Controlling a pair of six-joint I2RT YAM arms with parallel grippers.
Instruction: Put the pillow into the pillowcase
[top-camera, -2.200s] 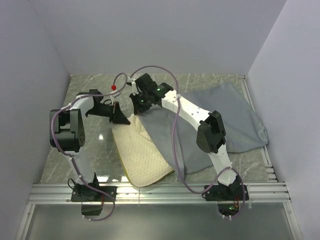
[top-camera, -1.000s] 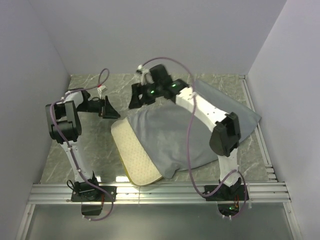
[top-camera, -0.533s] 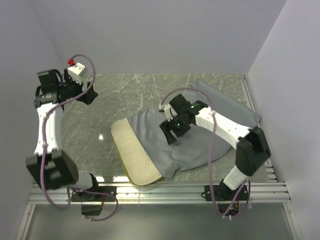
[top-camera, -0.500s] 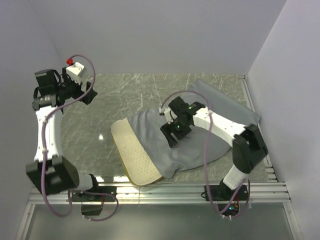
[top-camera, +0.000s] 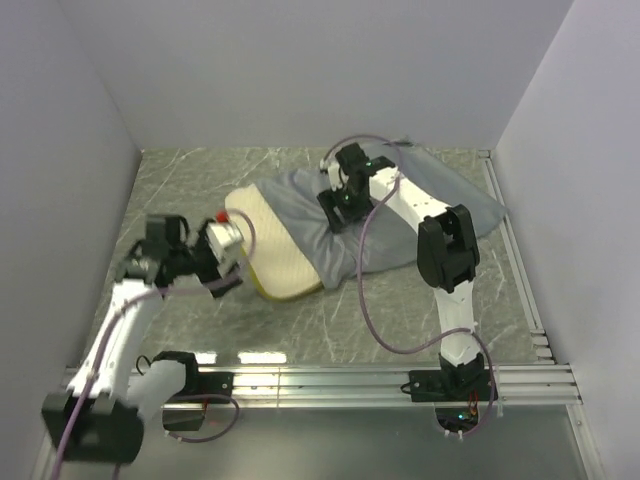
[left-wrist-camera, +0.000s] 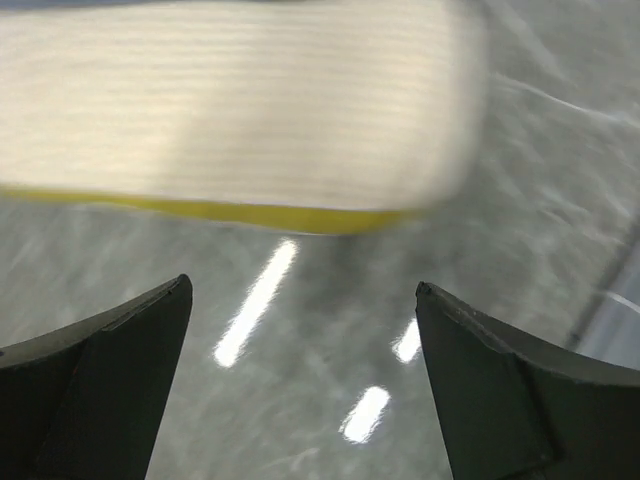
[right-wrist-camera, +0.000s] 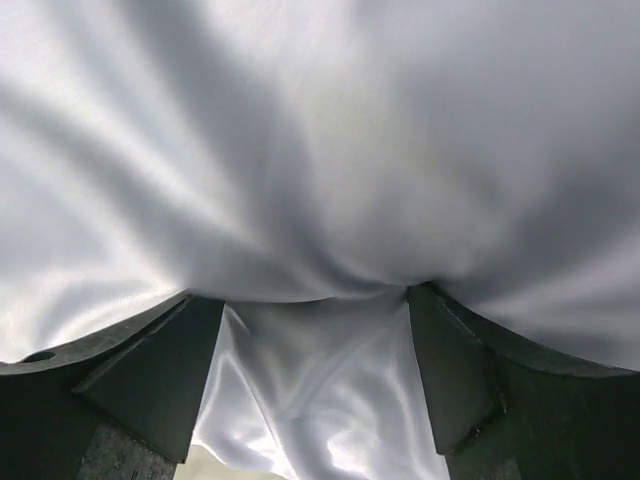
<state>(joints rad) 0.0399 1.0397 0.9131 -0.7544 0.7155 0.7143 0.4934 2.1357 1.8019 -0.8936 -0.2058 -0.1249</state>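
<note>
The pillow's near corner (top-camera: 275, 290) is below my left gripper and to its right in the top view, outside the pillowcase (top-camera: 300, 205), so my left gripper needs to move across and down onto it next.
The pillow (top-camera: 270, 250) lies cream and dotted at mid-table, its right part inside the blue-grey pillowcase (top-camera: 300, 205), which trails off to the back right. My left gripper (top-camera: 232, 272) hovers open just beside the pillow's near-left edge. In the left wrist view the blurred pillow (left-wrist-camera: 240, 100) with its yellow-green band crosses the top, and only bare table shows at the left gripper (left-wrist-camera: 302, 285). My right gripper (top-camera: 335, 215) rests on top of the pillowcase. In the right wrist view the right gripper (right-wrist-camera: 312, 300) has its jaws wide, tips pressed into pillowcase (right-wrist-camera: 320, 120) folds.
A grey marble table (top-camera: 180, 190) is enclosed by pale walls on three sides. A metal rail (top-camera: 320, 380) runs along the near edge and a grooved strip (top-camera: 525, 300) along the right edge. Purple cables loop from both arms.
The pillow and pillowcase have slid toward the back of the table with the right gripper on them. The left arm has risen a little and shifted from the pillow's back-left corner to its near-left edge.
</note>
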